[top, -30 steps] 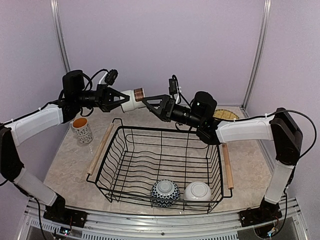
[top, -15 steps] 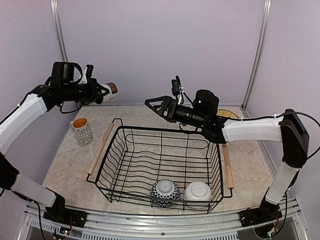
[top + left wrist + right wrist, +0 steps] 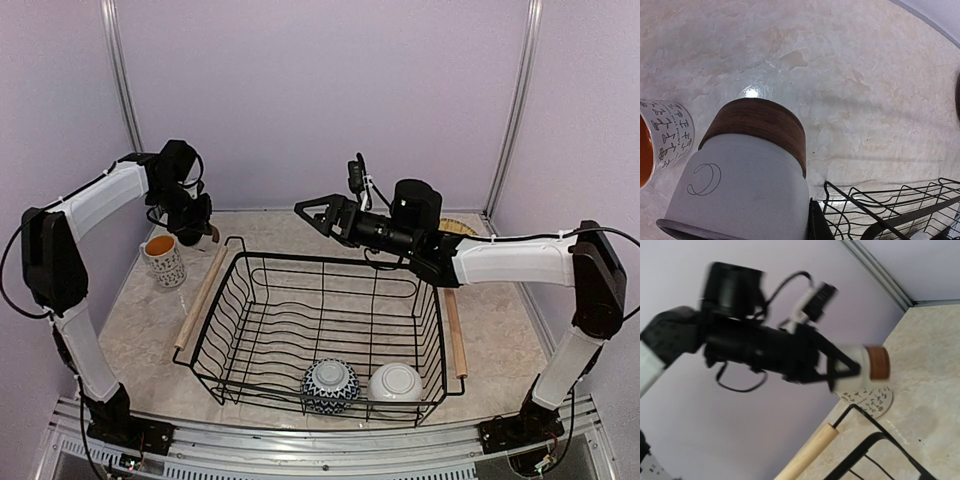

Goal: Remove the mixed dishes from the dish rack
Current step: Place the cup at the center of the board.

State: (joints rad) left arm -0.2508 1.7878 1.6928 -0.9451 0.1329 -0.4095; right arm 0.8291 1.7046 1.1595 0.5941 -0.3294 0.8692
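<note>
I should next move my left gripper down, slightly back toward the bare tabletop between patterned cup and wooden handle (image 3: pixel 196 277), to release the white cup, because that gap is empty.
My left gripper (image 3: pixel 198 236) points down at the table behind the dish rack's (image 3: pixel 240 262) left corner. It is shut on the white cup with brown band (image 3: pixel 747 170), held brown end down just above the table, next to the tall patterned cup (image 3: pixel 163 260). One finger pad (image 3: pixel 816 227) shows against the cup's side. My right gripper (image 3: pixel 312 216) is open and empty above the rack's far edge. The blue-patterned bowl (image 3: pixel 330 385) and the white bowl (image 3: pixel 395 382) lie upside down at the rack's near edge. The woven yellow mat (image 3: pixel 452 228) lies back right. The striped plate is out of view.
The rack's wooden handles lie along its left side (image 3: pixel 201 296) and right side (image 3: pixel 456 333). The patterned cup (image 3: pixel 655 135) stands close left of the held cup. The rack's corner wire (image 3: pixel 880 205) is close on the right. Purple walls close the back and sides.
The left arm took the white cup away from the right gripper, swung left, then came down beside the patterned cup. The right gripper stayed open above the rack's far edge.
</note>
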